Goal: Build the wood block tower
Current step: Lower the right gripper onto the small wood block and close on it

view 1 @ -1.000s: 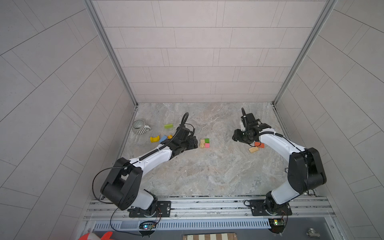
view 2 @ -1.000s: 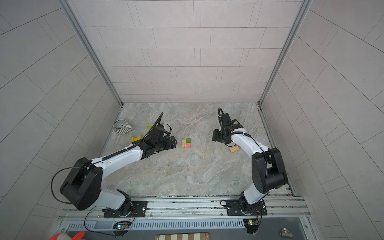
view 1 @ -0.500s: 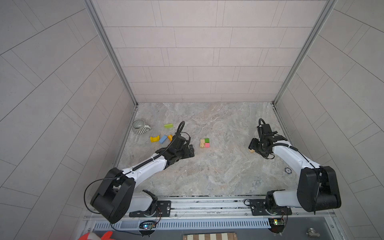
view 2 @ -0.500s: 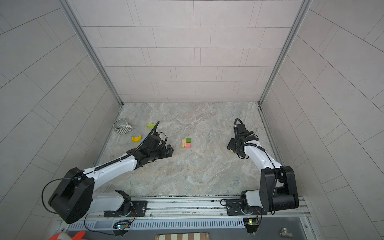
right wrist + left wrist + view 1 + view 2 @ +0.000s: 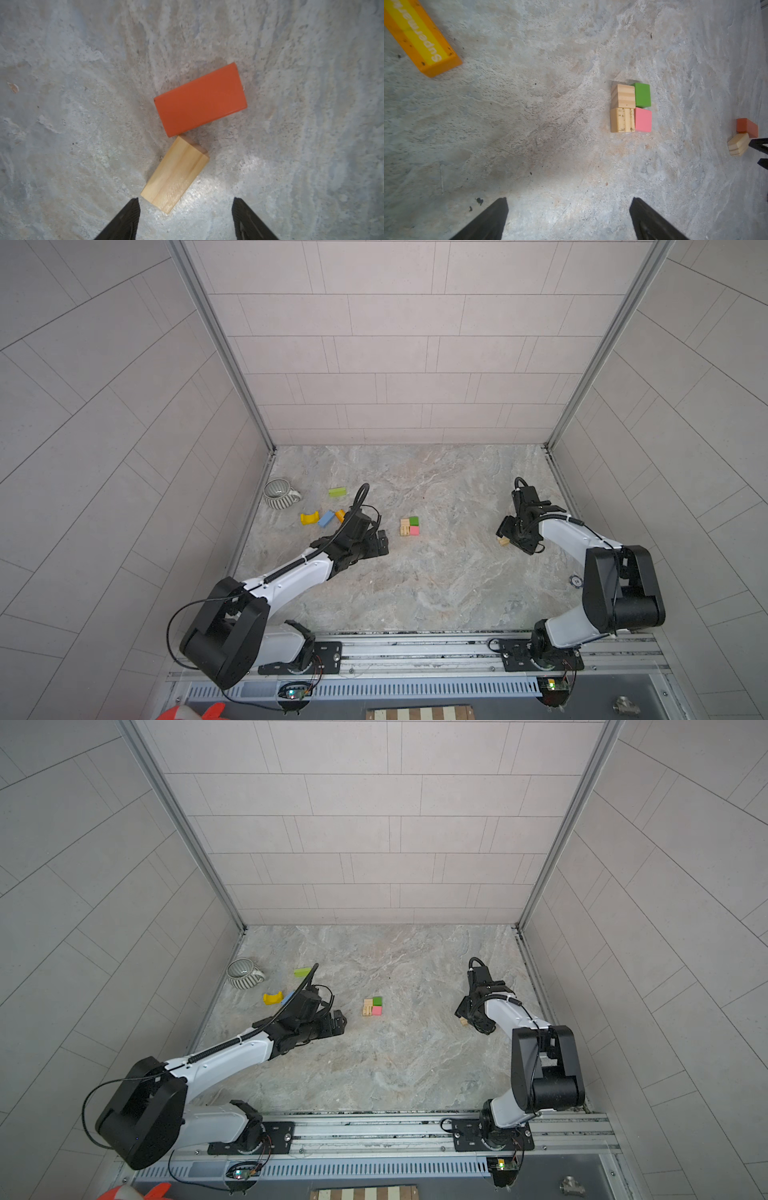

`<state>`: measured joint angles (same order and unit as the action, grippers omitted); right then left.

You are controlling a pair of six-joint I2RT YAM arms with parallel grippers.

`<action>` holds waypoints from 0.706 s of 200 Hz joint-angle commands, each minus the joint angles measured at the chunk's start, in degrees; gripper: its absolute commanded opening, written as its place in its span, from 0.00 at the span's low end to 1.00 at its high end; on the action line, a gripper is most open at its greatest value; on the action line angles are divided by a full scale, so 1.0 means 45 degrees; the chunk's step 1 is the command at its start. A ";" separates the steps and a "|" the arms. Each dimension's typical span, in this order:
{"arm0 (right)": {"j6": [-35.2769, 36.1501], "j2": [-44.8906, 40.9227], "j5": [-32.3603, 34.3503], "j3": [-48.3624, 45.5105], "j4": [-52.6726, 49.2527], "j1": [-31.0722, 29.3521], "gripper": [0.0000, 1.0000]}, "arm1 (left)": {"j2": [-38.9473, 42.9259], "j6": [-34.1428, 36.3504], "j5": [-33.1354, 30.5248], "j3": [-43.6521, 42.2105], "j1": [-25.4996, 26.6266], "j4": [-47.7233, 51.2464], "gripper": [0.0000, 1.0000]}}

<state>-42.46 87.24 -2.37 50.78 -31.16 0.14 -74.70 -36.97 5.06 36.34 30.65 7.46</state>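
Only the tan block's far end touches the orange-red block [image 5: 200, 99]. I should bring my right gripper outward and down around the loose tan block's long sides.
In the middle of the floor two tan blocks, a green one and a pink one lie pressed together in a flat square [image 5: 409, 526] [image 5: 372, 1006] [image 5: 630, 108]. My left gripper [image 5: 381, 545] [image 5: 569, 205] is open and empty, a short way to the left of that square. My right gripper [image 5: 513, 537] [image 5: 185, 204] is open above a loose tan block [image 5: 175, 174] [image 5: 503, 540], holding nothing. An orange-red block [image 5: 200, 99] touches that tan block's far end. A yellow arch [image 5: 309, 518], a blue block [image 5: 326, 519], an orange block [image 5: 340, 514] [image 5: 421, 39] and a long green block [image 5: 337, 492] lie at the left.
A grey ribbed mug [image 5: 279, 493] stands by the left wall. A small round token [image 5: 576, 580] lies near the right wall, close to the right arm's elbow. Tiled walls close in three sides. The arms' mounting rail [image 5: 415, 649] runs along the front.
The left gripper has pulled back from the block square toward the front and opened wider. The right gripper has swung right and forward until it is over the tan and orange-red blocks, and has opened a little.
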 commanded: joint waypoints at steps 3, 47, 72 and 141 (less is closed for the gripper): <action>-0.0174 0.0437 0.0139 0.0288 0.0161 0.0092 0.72 | -0.0018 0.0247 -0.0003 0.0089 -0.0015 0.0180 0.98; -0.0065 0.1153 0.0000 0.0613 0.0341 0.0278 0.73 | -0.0068 0.0286 -0.0029 0.0070 -0.0023 0.0149 0.98; 0.0087 0.1416 -0.0111 0.0829 0.0400 0.0281 0.72 | -0.0137 0.0286 0.0030 0.0089 -0.0035 0.0120 0.98; 0.0787 0.2312 -0.0550 0.1404 0.0016 0.0157 0.62 | -0.0139 0.0267 0.0141 0.0109 -0.0059 0.0063 0.98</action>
<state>-40.12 96.82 -4.75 56.27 -29.19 1.17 -75.00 -36.36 5.37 36.34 30.61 7.46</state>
